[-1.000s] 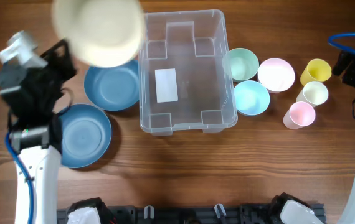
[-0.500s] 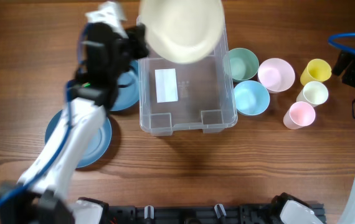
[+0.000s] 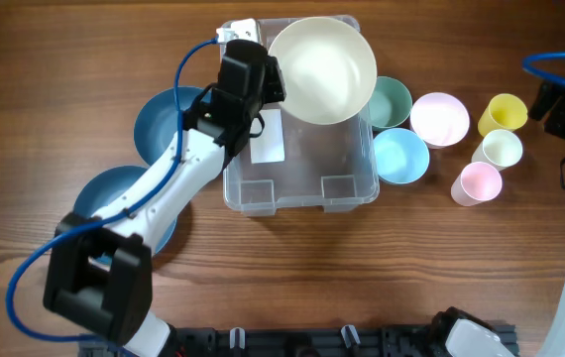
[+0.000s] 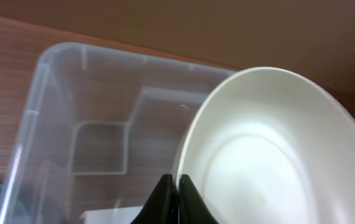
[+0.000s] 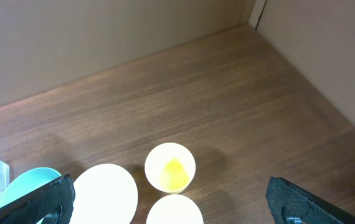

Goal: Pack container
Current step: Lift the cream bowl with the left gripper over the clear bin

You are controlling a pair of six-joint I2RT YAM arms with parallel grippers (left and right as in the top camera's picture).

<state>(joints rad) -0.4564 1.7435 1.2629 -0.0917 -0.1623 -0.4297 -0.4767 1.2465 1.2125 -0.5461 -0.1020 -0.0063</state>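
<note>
The plate's rim overlaps a side of the bin, so I should move my left gripper down and left in the overhead view toward the bin's bottom to release it.
The container [image 3: 347, 190] is a clear plastic bin with a white label [image 3: 266, 149] on its floor, at the table's middle. My left gripper [image 3: 275, 87] is shut on the rim of a cream plate [image 3: 322, 69] and holds it above the bin's far right part. In the left wrist view the fingers [image 4: 177, 190] pinch the plate's [image 4: 277, 155] edge over the bin [image 4: 59, 118]. My right gripper [image 3: 560, 104] is open and empty at the far right, above the cups; its fingers [image 5: 171, 199] show wide apart in its wrist view.
Two blue plates [image 3: 164, 124] [image 3: 104, 193] lie left of the bin. Right of it stand a green bowl [image 3: 392, 97], a light blue bowl [image 3: 401, 156], a pink bowl [image 3: 439, 117], and yellow [image 3: 503, 113], cream [image 3: 499, 149] and pink [image 3: 477, 182] cups.
My left arm has swung right with the cream plate, from over the table's left side to above the bin. The right arm has not moved.
</note>
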